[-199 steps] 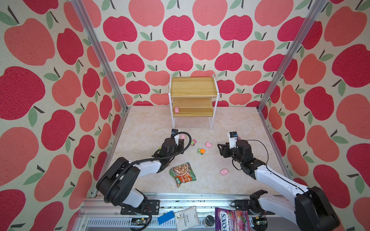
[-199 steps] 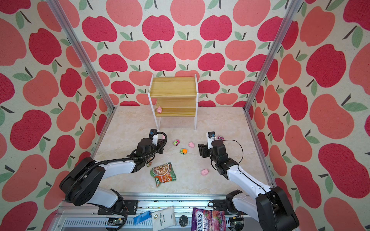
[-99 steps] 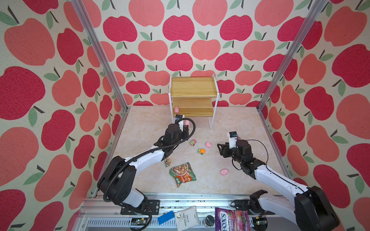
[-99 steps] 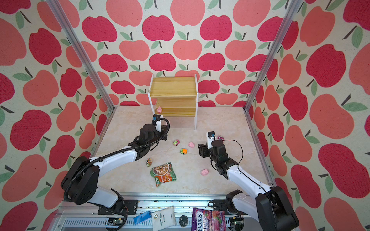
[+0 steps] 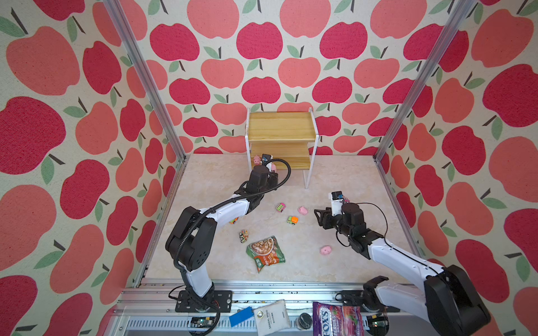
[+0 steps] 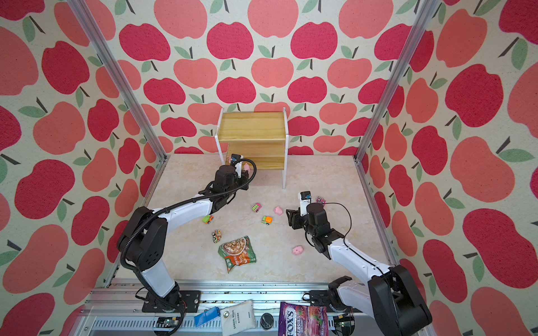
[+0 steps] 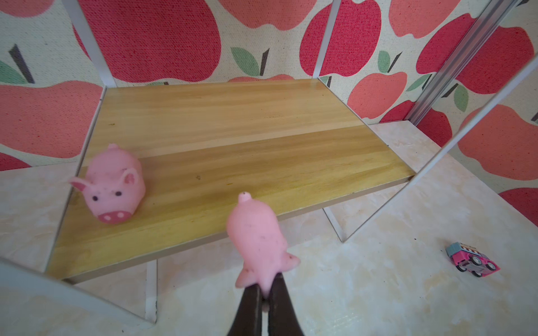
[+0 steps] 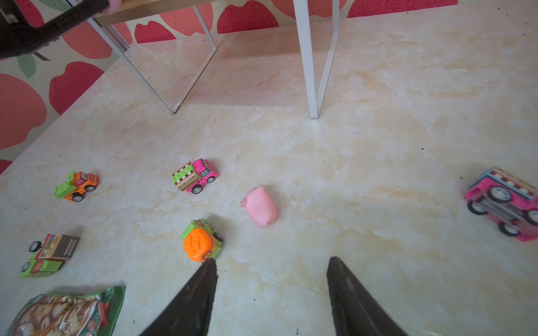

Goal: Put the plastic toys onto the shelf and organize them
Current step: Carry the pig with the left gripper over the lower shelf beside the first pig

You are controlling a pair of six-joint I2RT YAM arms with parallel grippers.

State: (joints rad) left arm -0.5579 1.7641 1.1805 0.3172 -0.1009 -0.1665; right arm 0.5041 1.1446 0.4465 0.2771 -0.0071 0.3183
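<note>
Next, my left gripper reaches outward past the lower board's front edge and releases the held pig, since the bare spot beside the seated pig lies outward.
The shelf stands at the back wall. One pink pig sits at the left end of its lower board. My left gripper is shut on a second pink pig, holding it just in front of that board's front edge. My right gripper hovers open and empty over the table. Ahead of it lie a pig and an orange-green truck. Another pig lies near the right arm.
More trucks are scattered on the table: pink-green, green-orange, one on its side, and a pink one at the right. A snack packet lies at the front. The shelf's white legs stand near the toys.
My left arm has lifted off the table and reached back to the shelf's lower board, carrying the pig. The right arm has stayed put.
</note>
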